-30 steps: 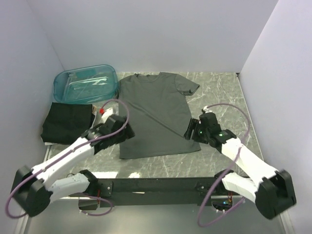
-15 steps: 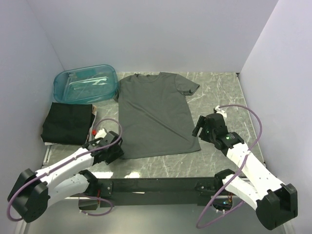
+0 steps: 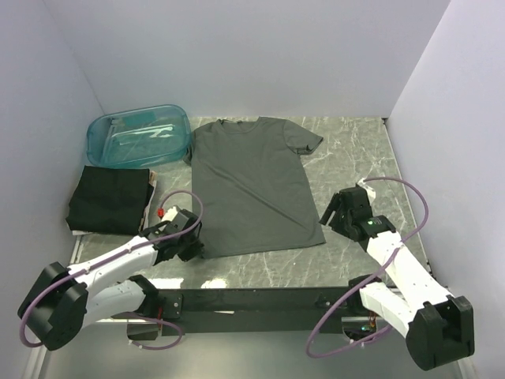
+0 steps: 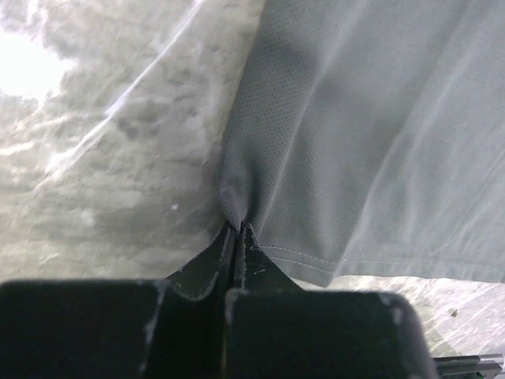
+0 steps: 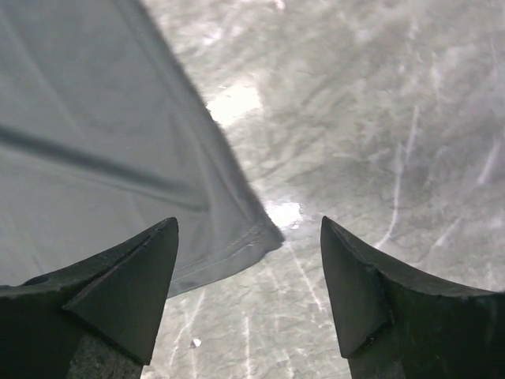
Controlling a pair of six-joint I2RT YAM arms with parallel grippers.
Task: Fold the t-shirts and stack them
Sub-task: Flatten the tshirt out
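My right gripper lowers and moves slightly back onto the t-shirt's free hem corner (image 3: 321,242) (image 5: 270,238) next. That corner lies unheld while my left gripper pinches the other hem corner.
A dark grey t-shirt (image 3: 252,181) lies spread flat on the marble table, neck toward the far wall. My left gripper (image 3: 192,246) is at its near left hem corner and is shut on a pinch of that fabric (image 4: 237,197); the left gripper (image 4: 238,229) has its jaws pressed together with the cloth puckered between them. My right gripper (image 3: 327,215) hovers open at the near right hem corner. In the right wrist view the t-shirt's corner (image 5: 237,229) lies between the right gripper's (image 5: 247,225) spread fingers, untouched. A second, black t-shirt (image 3: 110,197) lies folded at the left.
A translucent teal plastic tub (image 3: 138,136) stands at the far left, behind the folded t-shirt. White walls close in the table on three sides. Bare marble (image 3: 363,158) shows to the right of the spread t-shirt.
My left gripper drew back from over the t-shirt to its near left hem corner and closed on the fabric. My right gripper shifted right and nearer, staying open.
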